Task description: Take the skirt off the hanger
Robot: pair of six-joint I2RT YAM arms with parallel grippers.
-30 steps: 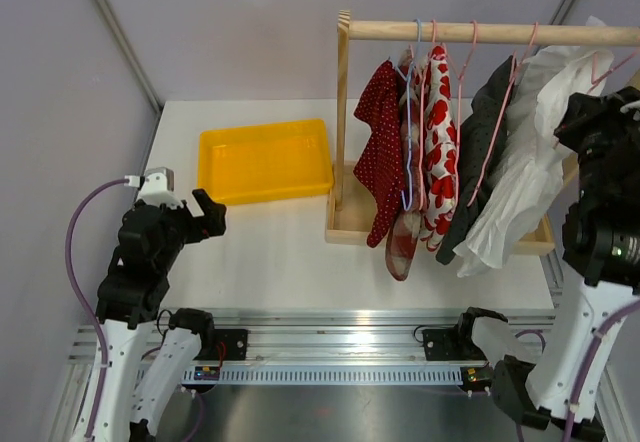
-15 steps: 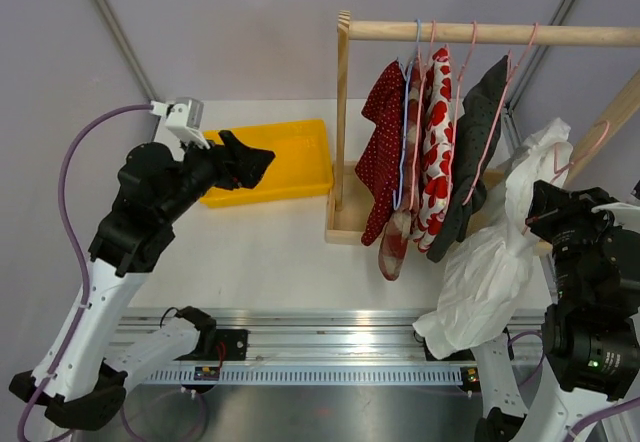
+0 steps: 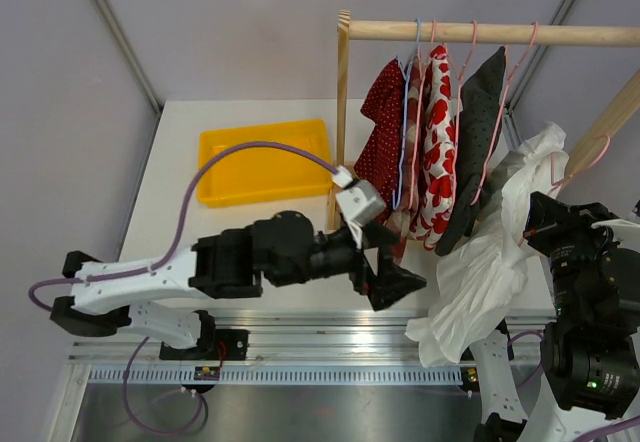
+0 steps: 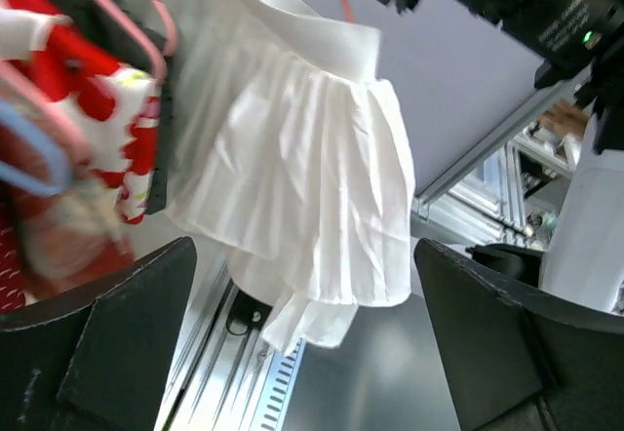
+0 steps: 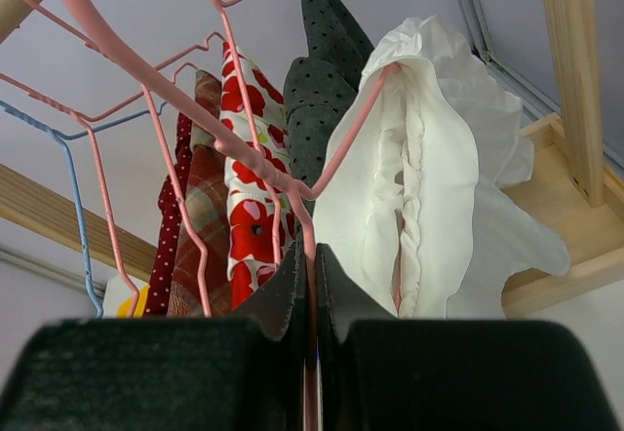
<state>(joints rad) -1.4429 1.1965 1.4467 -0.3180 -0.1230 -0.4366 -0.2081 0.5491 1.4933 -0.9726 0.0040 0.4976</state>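
My left gripper moves to the right in the top view and back onto the skirt's lower edge (image 3: 437, 340) (image 4: 327, 299) next, since that edge hangs loose.
A white pleated skirt (image 3: 478, 274) hangs on a pink wire hanger (image 3: 577, 158), off the rod, at the right front of the table. My right gripper (image 3: 545, 212) is shut on the hanger's wire; in the right wrist view the jaws (image 5: 313, 255) pinch the pink hanger (image 5: 175, 99) just below the skirt's ruffled waistband (image 5: 429, 177). My left gripper (image 3: 408, 268) reaches across from the left and stands open just left of the skirt. In the left wrist view the skirt (image 4: 302, 158) hangs ahead between the wide black fingers (image 4: 107, 343), untouched.
A wooden rack (image 3: 343, 112) holds several hung garments (image 3: 430, 142) in red, floral and black next to the skirt. A yellow tray (image 3: 265, 162) lies at the back left. The metal rail (image 3: 330, 347) runs along the table's near edge under the skirt's hem.
My left arm has swung from the left side across the table to the skirt. My right arm has lifted the hanger with the skirt off the rod and lowered it to the front right.
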